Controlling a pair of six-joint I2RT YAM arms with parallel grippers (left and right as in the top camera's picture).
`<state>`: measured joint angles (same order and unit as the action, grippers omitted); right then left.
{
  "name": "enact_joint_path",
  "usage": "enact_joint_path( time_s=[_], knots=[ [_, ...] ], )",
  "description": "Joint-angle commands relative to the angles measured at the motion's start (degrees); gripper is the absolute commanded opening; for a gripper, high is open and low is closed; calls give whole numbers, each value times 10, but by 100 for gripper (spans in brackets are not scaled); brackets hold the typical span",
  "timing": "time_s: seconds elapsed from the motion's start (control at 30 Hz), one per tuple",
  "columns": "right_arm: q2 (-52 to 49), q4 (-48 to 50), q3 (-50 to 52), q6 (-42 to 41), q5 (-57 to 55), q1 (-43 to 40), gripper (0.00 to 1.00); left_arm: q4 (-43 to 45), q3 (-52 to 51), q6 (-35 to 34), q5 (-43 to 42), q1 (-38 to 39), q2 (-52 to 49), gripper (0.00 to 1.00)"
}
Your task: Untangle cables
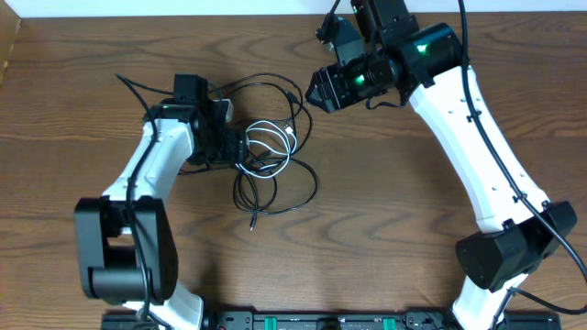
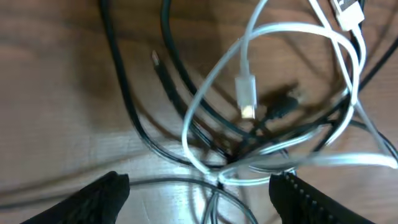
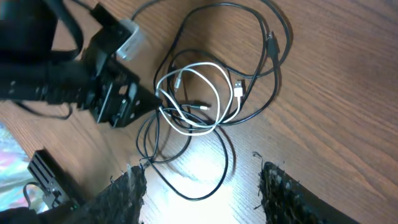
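The edge of the white loop is nearest my left gripper's open fingers, so my left gripper needs to lower to it next.
A loose tangle of thin cables lies mid-table: black cables looping around one white cable. My left gripper is low at the tangle's left edge. In the left wrist view its fingers are open, and white cable and black cable strands cross between them. A white plug lies inside the white loop. My right gripper hovers open and empty above the tangle's upper right. Its wrist view looks down on the white loop and black loops.
A black plug end points towards the front of the wooden table. Thicker black wires run from the left arm at the back left. The left arm fills the right wrist view's upper left.
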<state>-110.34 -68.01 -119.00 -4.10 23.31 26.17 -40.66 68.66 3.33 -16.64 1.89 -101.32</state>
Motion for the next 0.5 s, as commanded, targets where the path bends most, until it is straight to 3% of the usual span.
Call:
enact_joint_path(
  time_s=[0.0,0.13,0.2,0.47],
  knots=[
    [6,-6,-1,16,1,0,58,25,-2,83,-10,-2,-20,77],
    [6,-11,-1,16,-14,1,59,27,-2,139,-52,-2,-30,71],
    [6,-14,-1,16,-16,1,59,31,-2,141,-52,-2,-40,66],
    [6,-19,-1,21,-22,1,59,59,-2,142,-48,-20,-89,61]
  ],
)
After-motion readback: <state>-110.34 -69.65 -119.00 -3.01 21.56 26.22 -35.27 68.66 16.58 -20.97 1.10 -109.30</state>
